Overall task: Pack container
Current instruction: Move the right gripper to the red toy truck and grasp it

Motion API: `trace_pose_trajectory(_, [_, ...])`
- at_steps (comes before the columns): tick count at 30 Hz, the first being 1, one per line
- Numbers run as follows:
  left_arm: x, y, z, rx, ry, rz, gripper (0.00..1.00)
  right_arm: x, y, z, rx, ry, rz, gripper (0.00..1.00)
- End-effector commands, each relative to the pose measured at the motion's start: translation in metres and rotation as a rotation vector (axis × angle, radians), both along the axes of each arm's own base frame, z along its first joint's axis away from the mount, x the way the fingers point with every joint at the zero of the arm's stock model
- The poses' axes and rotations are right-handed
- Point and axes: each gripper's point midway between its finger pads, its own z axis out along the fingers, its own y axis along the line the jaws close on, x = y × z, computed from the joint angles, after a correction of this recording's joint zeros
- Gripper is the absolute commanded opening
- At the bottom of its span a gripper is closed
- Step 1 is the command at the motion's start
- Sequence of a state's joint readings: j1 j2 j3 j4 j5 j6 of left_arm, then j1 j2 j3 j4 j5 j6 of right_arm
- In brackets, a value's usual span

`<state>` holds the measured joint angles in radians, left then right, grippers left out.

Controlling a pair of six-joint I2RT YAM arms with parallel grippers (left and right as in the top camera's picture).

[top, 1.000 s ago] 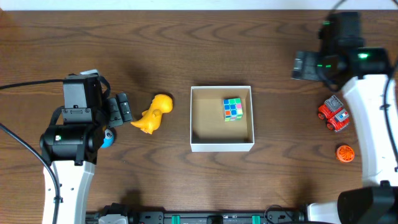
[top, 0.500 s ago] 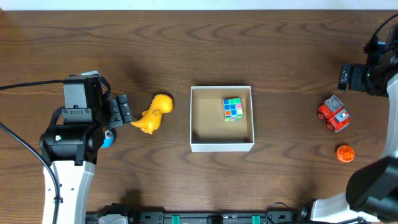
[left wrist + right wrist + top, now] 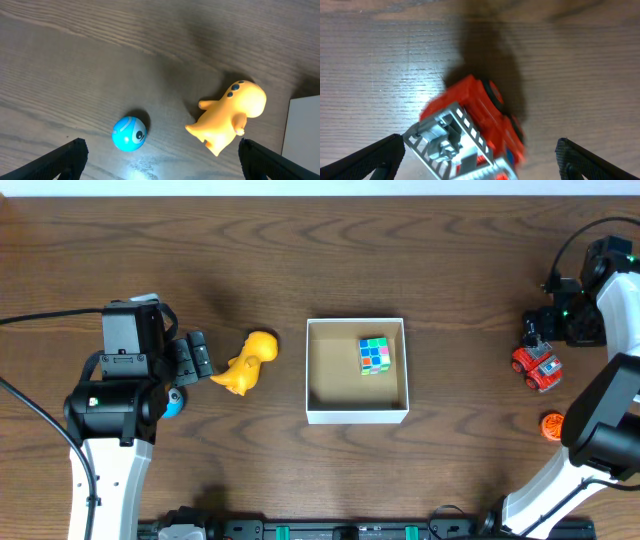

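Observation:
The red toy fire truck's body is below my open right gripper, between its two spread fingers. My right gripper needs to move down onto it next.
The container, a white-walled square box with a tan inside, sits mid-table and holds a colourful cube. A yellow toy dinosaur lies left of it, also in the left wrist view. A blue ball lies by the dinosaur. My left gripper is open and empty beside the dinosaur; its fingertips straddle the ball and dinosaur. A red toy fire truck lies at the right. My right gripper is open just above it, and the truck lies between its fingertips.
An orange ball lies near the front right, below the truck. A white strip runs along the table's far edge.
My right arm has swung from the far right edge down over the red fire truck. The left arm and the toys have not moved.

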<state>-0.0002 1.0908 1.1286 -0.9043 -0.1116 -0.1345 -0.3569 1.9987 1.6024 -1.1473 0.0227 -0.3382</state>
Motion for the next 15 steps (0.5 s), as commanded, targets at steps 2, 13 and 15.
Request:
trace_pose_trajectory(2, [0.0052, 0.0024, 0.0105, -0.002, -0.038, 0.016, 0.98, -0.003, 0.0002, -0.0079, 0.013, 0.022, 0.03, 0.99])
trace_pose_trajectory(13, [0.0069, 0.0024, 0.0116, -0.002, -0.046, 0.016, 0.98, -0.0074, 0.0059, -0.0133, 0.02, 0.042, 0.047, 0.99])
trace_pose_trajectory(15, [0.0069, 0.0024, 0.0116, -0.002, -0.046, 0.016, 0.98, -0.0083, 0.0064, -0.0133, 0.021, 0.046, 0.047, 0.99])
